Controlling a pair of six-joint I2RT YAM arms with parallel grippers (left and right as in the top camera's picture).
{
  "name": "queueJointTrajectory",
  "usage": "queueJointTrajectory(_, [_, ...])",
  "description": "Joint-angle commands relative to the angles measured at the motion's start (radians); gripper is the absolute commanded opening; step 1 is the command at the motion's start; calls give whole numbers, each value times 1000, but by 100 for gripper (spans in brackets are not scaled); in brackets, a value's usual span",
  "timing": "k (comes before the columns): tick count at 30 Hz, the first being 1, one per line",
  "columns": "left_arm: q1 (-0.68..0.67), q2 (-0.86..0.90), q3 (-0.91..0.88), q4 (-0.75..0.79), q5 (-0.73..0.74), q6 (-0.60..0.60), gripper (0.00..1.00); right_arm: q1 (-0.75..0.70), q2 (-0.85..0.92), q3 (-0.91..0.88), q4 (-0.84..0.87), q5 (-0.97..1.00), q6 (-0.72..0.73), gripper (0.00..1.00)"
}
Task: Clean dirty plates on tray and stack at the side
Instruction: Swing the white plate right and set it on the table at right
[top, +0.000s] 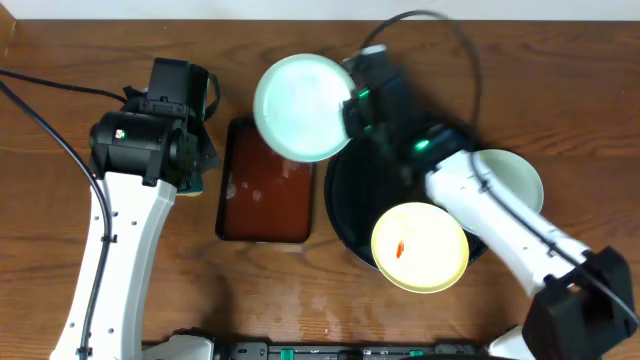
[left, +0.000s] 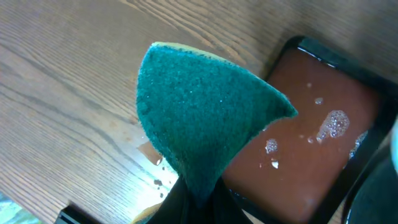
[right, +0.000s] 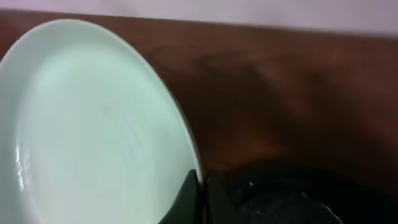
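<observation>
My right gripper will next carry the clean plate past the black round tray (top: 350, 215), then lower it onto bare wood beyond the second mint-white plate.
My right gripper (top: 350, 108) is shut on the rim of a pale mint-white plate (top: 300, 107) and holds it lifted over the far end of the reddish-brown tray; in the right wrist view the plate (right: 87, 130) fills the left side, clean, with my fingers (right: 202, 186) pinching its edge. The black round tray (top: 350, 215) holds a pale yellow plate (top: 420, 247) with a small red smear and a second mint-white plate (top: 512, 177) at its right. My left gripper (top: 193, 170) is shut on a green sponge (left: 205, 118) beside the reddish-brown tray's left edge.
The rectangular reddish-brown tray (top: 265, 185) holds soapy water with bubbles (left: 329, 124). Bare wood-grain tabletop (top: 300, 290) lies in front and at the far left. Cables run along my two arms.
</observation>
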Motion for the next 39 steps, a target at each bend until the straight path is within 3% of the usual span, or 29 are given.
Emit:
queueJointTrajectory(1, [4, -2, -4, 14, 41, 28, 8, -166, -65, 15, -46, -259, 79, 1])
queueJointTrajectory(6, [4, 4, -5, 40, 136, 94, 8, -429, -113, 15, -199, -251, 70, 1])
queueJointTrajectory(15, [3, 4, -5, 58, 145, 97, 8, -892, -122, 13, -375, -246, 71, 1])
queueJointTrajectory(19, [3, 4, -5, 58, 145, 97, 8, -1035, -118, 11, -426, -137, 71, 1])
queueJointTrajectory(26, [3, 4, -5, 58, 145, 97, 8, -1184, -97, -47, -468, 5, 96, 1])
queueJointTrajectory(35, [3, 4, -7, 58, 145, 97, 7, -1234, -18, -172, -344, 70, 123, 1])
queueJointTrajectory(37, [3, 4, -7, 59, 145, 97, 8, -1234, -6, -172, -336, 64, 123, 6])
queueJointTrajectory(39, [3, 4, -7, 59, 145, 97, 8, -1234, -5, -172, -338, 46, 120, 24])
